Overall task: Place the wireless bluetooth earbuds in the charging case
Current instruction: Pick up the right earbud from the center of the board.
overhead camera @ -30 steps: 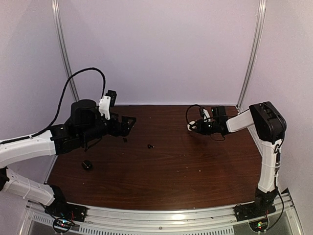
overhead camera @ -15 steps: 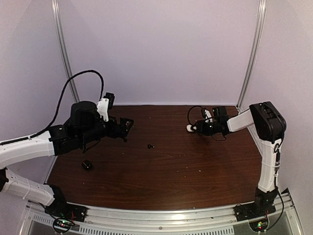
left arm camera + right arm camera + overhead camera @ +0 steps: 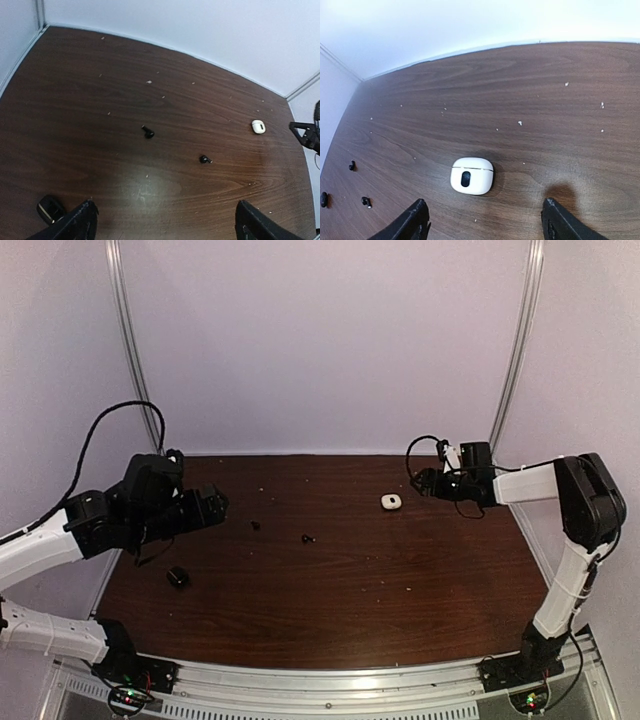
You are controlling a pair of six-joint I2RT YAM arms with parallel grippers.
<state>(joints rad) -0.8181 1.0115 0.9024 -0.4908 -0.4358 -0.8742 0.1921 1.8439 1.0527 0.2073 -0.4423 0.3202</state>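
Next, my left gripper needs to move back and down to close around the small black case (image 3: pixel 178 577) (image 3: pixel 51 209), since the case sits below the gripper and nearer my base.
Two small black earbuds (image 3: pixel 256 525) (image 3: pixel 307 538) lie apart on the brown table; the left wrist view shows both earbuds (image 3: pixel 147 132) (image 3: pixel 204 159) well ahead of my left gripper. A white charging case (image 3: pixel 391 502) lies shut on the table at mid-right. In the right wrist view this case (image 3: pixel 471 175) rests just ahead of my right gripper (image 3: pixel 485 222), which is open and touching nothing. My right gripper (image 3: pixel 432 482) hovers to the case's right. My left gripper (image 3: pixel 215 505) (image 3: pixel 167 227) is wide open and empty at the left.
A small black case (image 3: pixel 178 577) (image 3: pixel 49 209) sits near the left front, under my left arm. Pale crumbs dot the table's far half (image 3: pixel 520 122). White walls close in the back and both sides.
My right gripper opened, left the white case on the table and drew back to the right. My left arm pulled back toward the left, still open.
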